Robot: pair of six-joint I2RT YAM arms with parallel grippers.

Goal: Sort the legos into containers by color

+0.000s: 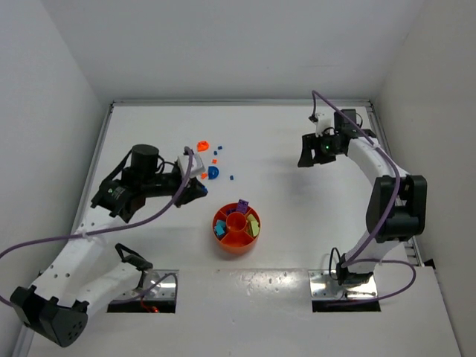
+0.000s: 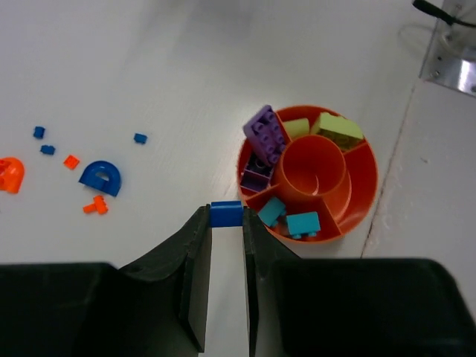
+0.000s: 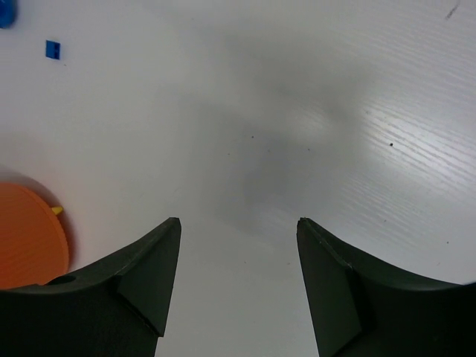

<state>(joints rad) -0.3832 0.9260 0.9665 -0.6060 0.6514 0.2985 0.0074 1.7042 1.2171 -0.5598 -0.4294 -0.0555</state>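
Note:
My left gripper will move back over the tray next and go down to release, because the orange tray's empty wedge [image 1: 236,240] [image 2: 360,182] is below it, to its right in the top view.
My left gripper [image 2: 226,217] is shut on a small blue lego [image 2: 226,212], pinched between its fingertips just left of the orange tray [image 2: 368,175]. The tray's wedge containers hold purple bricks [image 2: 265,134], yellow-green bricks [image 2: 338,130] and teal bricks [image 2: 303,222]; the central cup looks empty. In the top view the left gripper [image 1: 195,187] hangs up and to the left of the tray [image 1: 236,249]. My right gripper [image 1: 309,156] stands open over bare table at the far right, with nothing between its fingers [image 3: 160,245].
Loose legos lie left of the tray: a blue arch [image 2: 100,177], an orange piece [image 2: 9,175], small blue bits [image 2: 140,137] and small orange bits [image 2: 71,161]. The top view shows this cluster [image 1: 213,172] behind the tray. White walls enclose the table.

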